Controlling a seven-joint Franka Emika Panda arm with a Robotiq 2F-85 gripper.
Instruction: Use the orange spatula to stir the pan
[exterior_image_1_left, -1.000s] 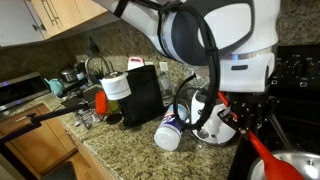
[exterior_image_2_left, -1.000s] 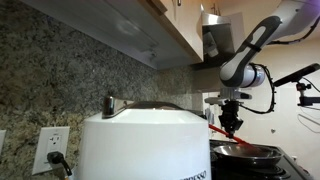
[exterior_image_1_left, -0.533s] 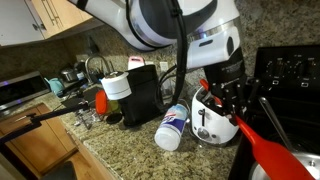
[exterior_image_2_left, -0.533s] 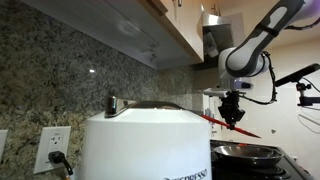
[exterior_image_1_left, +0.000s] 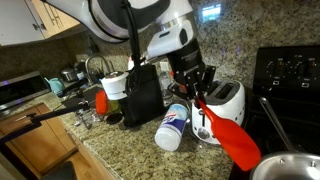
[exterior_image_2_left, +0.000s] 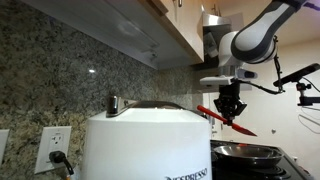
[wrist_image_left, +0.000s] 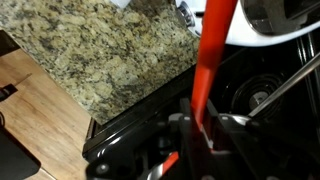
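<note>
I will swing my gripper away from the stove and lower it to the clear granite counter beside the bottle, then let go of the spatula handle there.
My gripper is shut on the handle of the orange spatula and holds it in the air, blade slanting down toward the stove. The blade hangs above and beside the shiny silver pan, clear of it. In an exterior view the gripper holds the spatula well above the pan. In the wrist view the spatula handle runs up from between the fingers; the pan's rim and its thin handle show at the right.
A white toaster stands behind the spatula. A tipped bottle, a black coffee machine, and a small red-orange cup-like object sit on the granite counter. A white appliance fills the foreground. The black stove is at the right.
The arm has swung away from the pan and risen, carrying the spatula with it. The blade has lifted off the pan and now hangs over the counter edge near the toaster.
</note>
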